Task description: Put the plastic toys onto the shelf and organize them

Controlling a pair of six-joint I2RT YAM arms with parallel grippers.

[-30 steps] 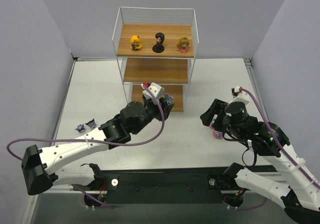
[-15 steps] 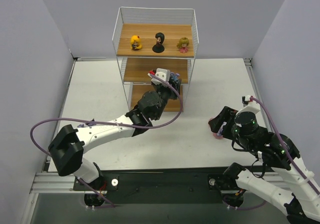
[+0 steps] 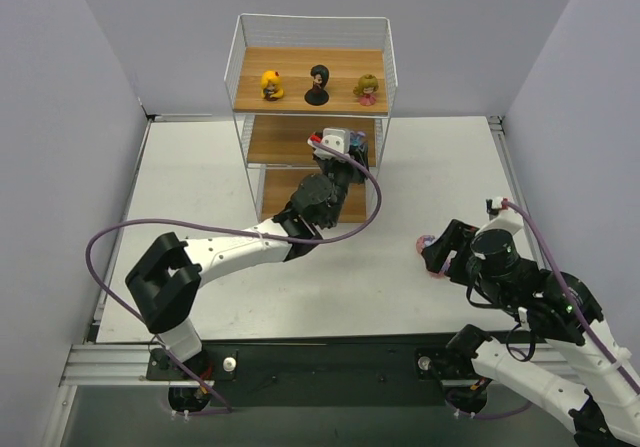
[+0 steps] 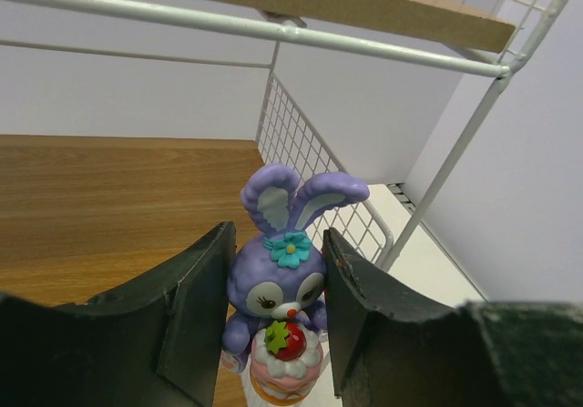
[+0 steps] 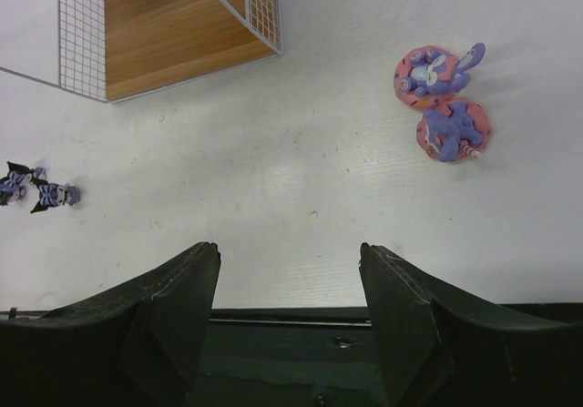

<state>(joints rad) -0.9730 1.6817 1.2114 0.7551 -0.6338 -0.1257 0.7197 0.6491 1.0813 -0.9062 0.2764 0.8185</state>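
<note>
I will move my left gripper outward under the shelf's top level and let go of the bunny on the middle board's end (image 3: pixel 370 145) (image 4: pixel 235 208) by the shelf's wire side, because that end is free of toys.
My left gripper (image 3: pixel 350 153) is shut on a purple bunny toy (image 4: pixel 279 284) that holds a strawberry cake. It holds the bunny at the right end of the shelf's (image 3: pixel 240 87) middle board (image 4: pixel 100 193), just above the wood. On the top tier stand a yellow doll (image 3: pixel 270 84), a black doll (image 3: pixel 318 85) and an olive-pink doll (image 3: pixel 367 90). My right gripper (image 5: pixel 287 252) hangs open over the table with nothing between its fingers. Two purple-pink bunnies (image 5: pixel 433 70) (image 5: pixel 453 130) lie on the table ahead of it. Two small dark blue-purple figures (image 5: pixel 41 191) lie at the far left.
The wire side of the shelf (image 4: pixel 310 166) stands close to the right of the held bunny, and the top tier's rail (image 4: pixel 273 32) runs just above it. The bottom board (image 5: pixel 173 25) shows in the right wrist view. Grey walls enclose the white table (image 3: pixel 200 177).
My left arm has stretched forward and up from the bottom tier to the middle tier, carrying the bunny. My right arm has drawn back toward the near right.
</note>
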